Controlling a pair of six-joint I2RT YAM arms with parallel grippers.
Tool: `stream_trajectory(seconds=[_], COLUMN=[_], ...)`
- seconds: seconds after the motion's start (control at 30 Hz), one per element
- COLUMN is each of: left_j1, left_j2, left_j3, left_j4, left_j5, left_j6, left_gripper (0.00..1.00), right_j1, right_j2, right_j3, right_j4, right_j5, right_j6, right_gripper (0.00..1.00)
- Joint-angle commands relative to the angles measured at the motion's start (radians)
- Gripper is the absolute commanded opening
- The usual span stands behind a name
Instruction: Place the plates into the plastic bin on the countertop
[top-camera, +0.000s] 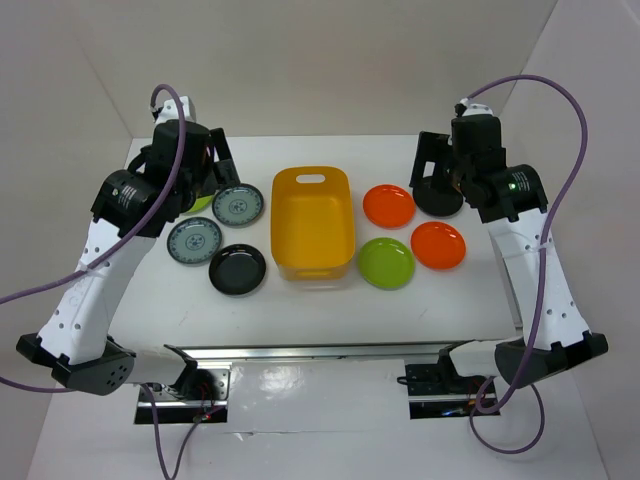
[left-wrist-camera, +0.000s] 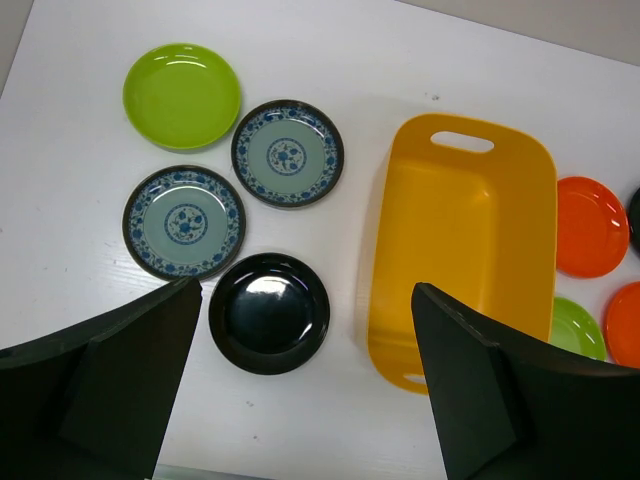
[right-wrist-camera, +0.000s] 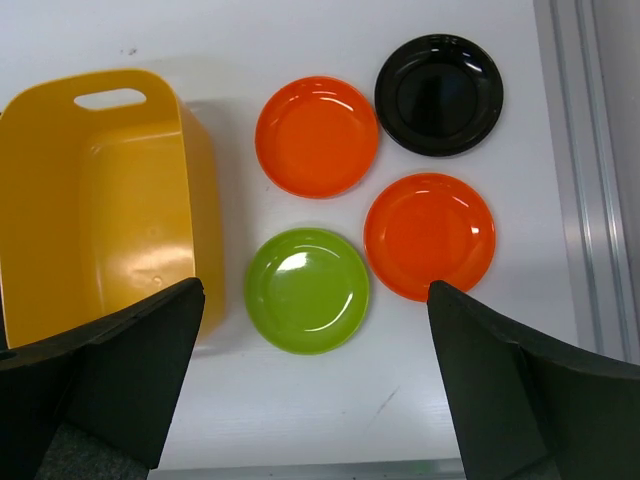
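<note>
The nearer orange plate's strip-side rim (top-camera: 461, 255) (right-wrist-camera: 486, 264) lies below my right gripper, clear of other plates. I will lower my right gripper to the right in the wrist view onto it.
The empty yellow-orange plastic bin (top-camera: 312, 222) stands mid-countertop, handle slot at the far end. Left of it lie a lime green plate (left-wrist-camera: 181, 95), two patterned grey-blue plates (left-wrist-camera: 288, 153) (left-wrist-camera: 184, 221) and a black plate (left-wrist-camera: 269, 312). Right of it lie two orange plates (right-wrist-camera: 316, 136) (right-wrist-camera: 430, 236), a black plate (right-wrist-camera: 438, 94) and a lime green plate (right-wrist-camera: 307, 290). My left gripper (left-wrist-camera: 305, 288) is open and empty, high above the left plates. My right gripper (right-wrist-camera: 315, 288) is open and empty, high above the right plates. In the top view the arms partly hide the far green and black plates.
White walls enclose the countertop (top-camera: 320, 310) on three sides. A metal rail (top-camera: 330, 352) runs along the near edge by the arm bases. A grey strip (right-wrist-camera: 585, 200) borders the table's right side beyond the right plates.
</note>
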Motion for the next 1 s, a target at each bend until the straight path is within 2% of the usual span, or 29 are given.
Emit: stream_trajectory(seconds=[0.0, 0.2, 0.3, 0.33, 0.37, 0.5, 0.57, 0.63, 0.77, 0.9, 0.97], left_j1=[-0.003, -0.003, -0.003, -0.003, -0.003, -0.003, 0.009, 0.027, 0.098, 0.11, 0.11], left_j2=[-0.001, -0.001, -0.001, -0.001, -0.001, 0.049, 0.049, 0.039, -0.01, -0.067, -0.079], left_j3=[0.001, 0.001, -0.012, -0.027, -0.036, -0.036, -0.045, -0.088, -0.156, -0.228, -0.24], left_j4=[0.033, 0.024, 0.024, 0.036, 0.048, 0.038, 0.037, 0.047, 0.071, 0.106, 0.107], left_j5=[-0.025, -0.035, -0.025, -0.01, 0.02, 0.071, 0.129, 0.18, 0.272, 0.306, 0.306], left_j6=[0.018, 0.009, 0.009, 0.009, 0.021, 0.032, 0.032, 0.032, 0.021, 0.021, 0.021], left_gripper=[1.0, 1.0, 1.0, 1.0, 1.0, 1.0, 1.0, 1.0, 1.0, 1.0, 1.0], right_j1=[-0.004, -0.004, -0.056, -0.088, -0.172, -0.373, -0.486, -0.514, -0.542, -0.582, -0.614], right_j2=[-0.014, -0.014, 0.007, 0.027, 0.058, 0.058, 0.079, 0.124, 0.104, 0.115, 0.097], right_j3=[0.04, 0.002, -0.118, -0.149, -0.187, -0.44, -0.5, -0.552, -0.624, -0.721, -0.814], right_j4=[0.049, 0.058, 0.139, 0.159, 0.191, 0.502, 0.557, 0.581, 0.63, 0.652, 0.687], right_j5=[-0.015, 0.031, -0.034, -0.08, -0.197, -0.385, -0.464, -0.464, -0.387, -0.36, -0.396], right_j6=[-0.016, -0.016, -0.003, -0.003, 0.025, 0.049, 0.049, 0.032, 0.004, -0.006, 0.018], right_gripper=[1.0, 1.0, 1.0, 1.0, 1.0, 1.0, 1.0, 1.0, 1.0, 1.0, 0.98])
